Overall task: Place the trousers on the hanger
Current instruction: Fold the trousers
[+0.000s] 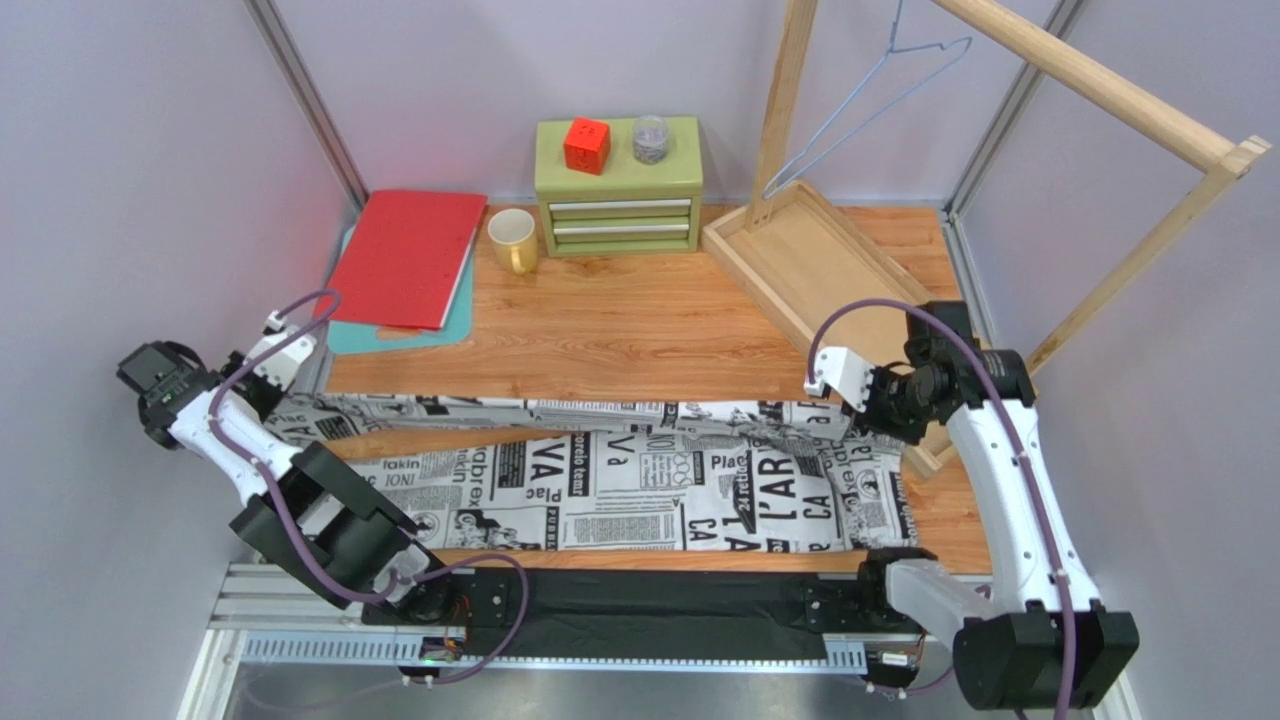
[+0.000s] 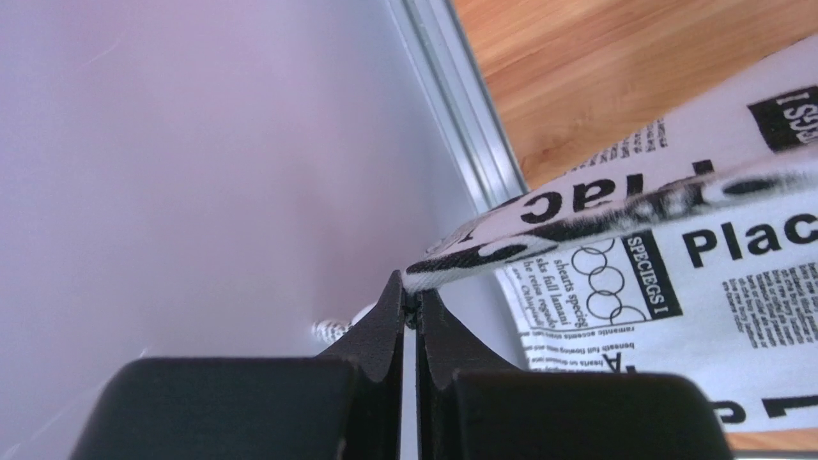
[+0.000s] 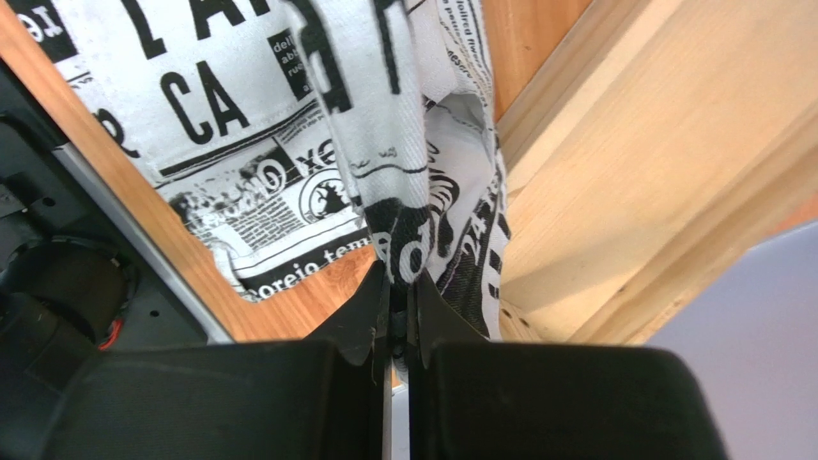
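Note:
I will first move my right gripper back and down, to lay the pinched end over the near edge of the flat layer (image 1: pixel 890 543) (image 3: pixel 230 271).
The trousers (image 1: pixel 631 488), white cloth printed with black newspaper text, are stretched left to right across the near half of the table. Their upper edge is lifted taut between both arms; the lower part lies flat. My left gripper (image 1: pixel 286 393) is shut on the trousers' left end (image 2: pixel 499 244), its jaws pinching the cloth edge (image 2: pixel 415 299). My right gripper (image 1: pixel 849 413) is shut on the trousers' right end (image 3: pixel 413 220), near the rack's base. The hanger (image 1: pixel 872 93), thin pale blue-grey wire, hangs from the wooden rack at the back right, far from both grippers.
A wooden rack frame (image 1: pixel 1112 90) with a tray-like base (image 1: pixel 819 263) stands at the right. At the back sit a green drawer box (image 1: pixel 619 188) with a red cube (image 1: pixel 586 144), a yellow cup (image 1: pixel 513 239) and a red folder (image 1: pixel 406 255). Walls close both sides.

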